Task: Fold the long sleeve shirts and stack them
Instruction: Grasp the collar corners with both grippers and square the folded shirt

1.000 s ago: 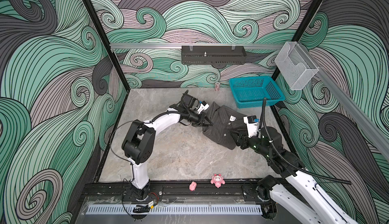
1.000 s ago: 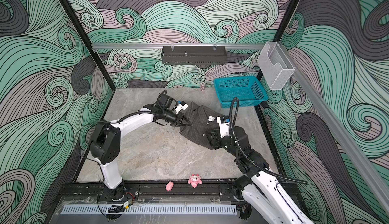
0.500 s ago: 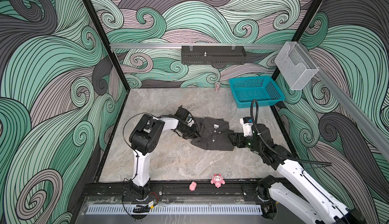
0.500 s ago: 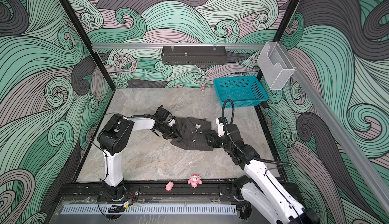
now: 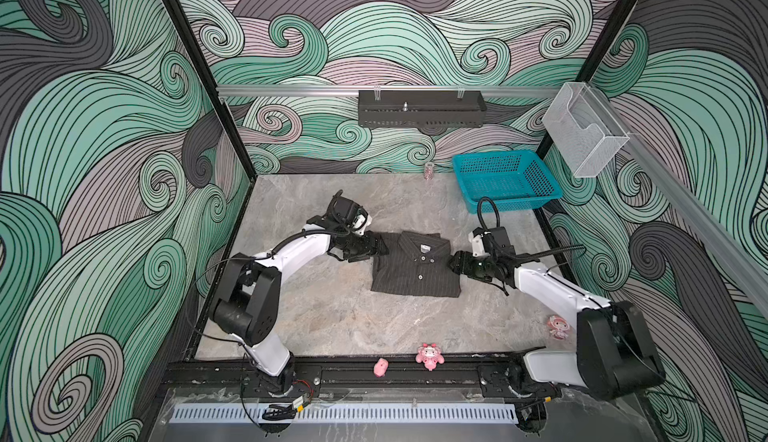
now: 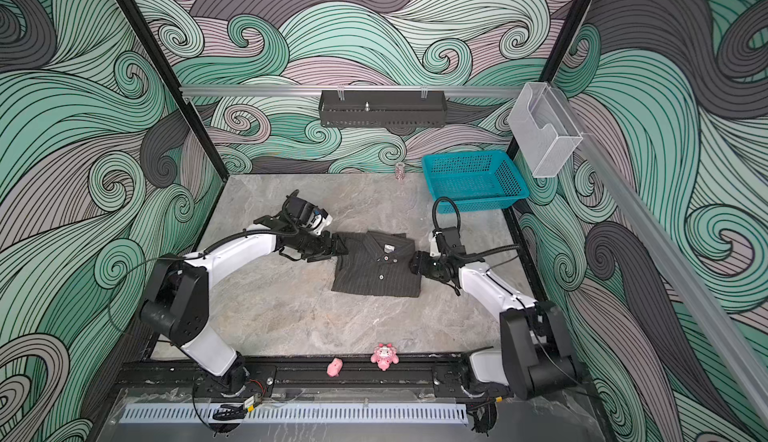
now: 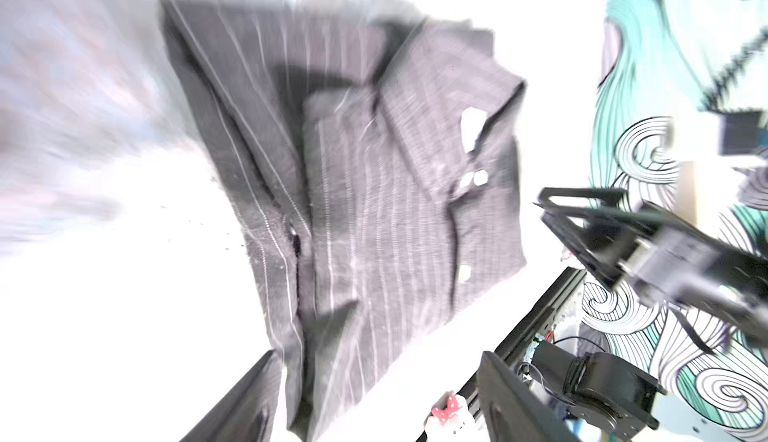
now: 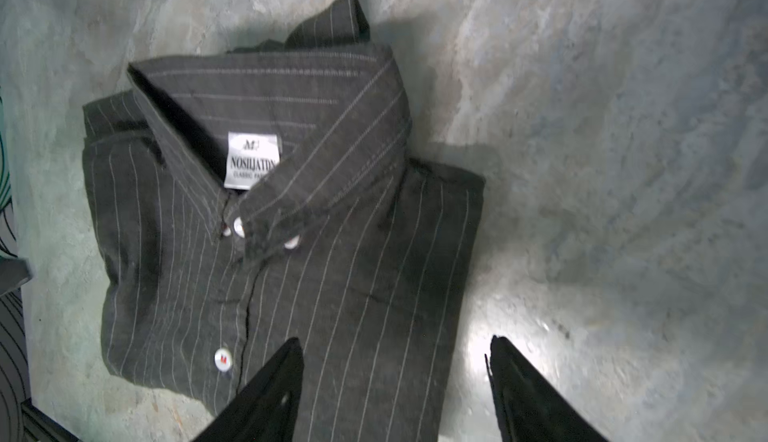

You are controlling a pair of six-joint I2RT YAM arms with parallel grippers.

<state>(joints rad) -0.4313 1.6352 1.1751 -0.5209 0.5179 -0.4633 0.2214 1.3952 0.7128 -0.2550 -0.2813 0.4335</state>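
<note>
I will move my right gripper outward along the shirt's folded edge to the shoulder corner (image 5: 448, 242) (image 8: 453, 182) beside the collar, because its open fingers already straddle that edge.
The long sleeve shirt (image 5: 415, 271) (image 6: 376, 269) is dark with pale pinstripes. It lies folded into a flat rectangle on the stone table in both top views, collar toward the back wall. My left gripper (image 5: 383, 248) (image 7: 374, 398) is at its left edge, open, jaws wide; a shirt corner (image 7: 332, 253) lies between them, ungripped. This view is blurred. My right gripper (image 5: 452, 262) (image 8: 395, 361) is open at the right edge. One of its fingers (image 8: 278, 381) is over the cloth (image 8: 291, 211), the other over bare table.
A teal basket (image 5: 509, 178) stands at the back right, with a small can (image 5: 429, 170) beside it. Two pink toys (image 5: 430, 356) lie on the front rail and a third (image 5: 557, 327) is by the right arm. A black rack (image 5: 419, 107) hangs on the back wall.
The shirt came forward and down from a slanted, bunched hold to lie flat and squared. My left gripper opened and let it go, and both grippers now sit at its sides.
</note>
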